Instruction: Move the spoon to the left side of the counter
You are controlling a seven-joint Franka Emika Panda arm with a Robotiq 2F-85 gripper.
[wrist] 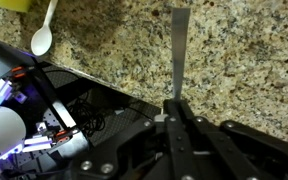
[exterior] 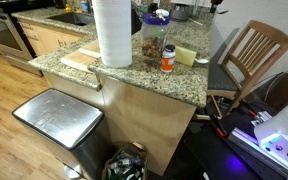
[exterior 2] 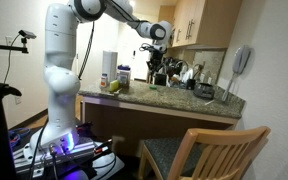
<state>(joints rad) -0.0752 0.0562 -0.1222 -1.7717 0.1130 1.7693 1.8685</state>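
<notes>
I will next move my gripper down and toward the yellow sponge, onto the granite beside the white plastic spoon, and release. My gripper hangs high above the counter.
In the wrist view my gripper is shut on a flat grey metal spoon handle that sticks out over the speckled granite counter. The spoon's bowl is hidden in the jaws. A white plastic spoon lies near the counter's edge beside a yellow sponge. In an exterior view the gripper hangs well above the counter. The counter also shows in an exterior view.
On the counter stand a paper towel roll, a jar, a small dark-capped bottle and a yellow sponge. A steel-lidded trash bin is below. A wooden chair stands at the counter's side.
</notes>
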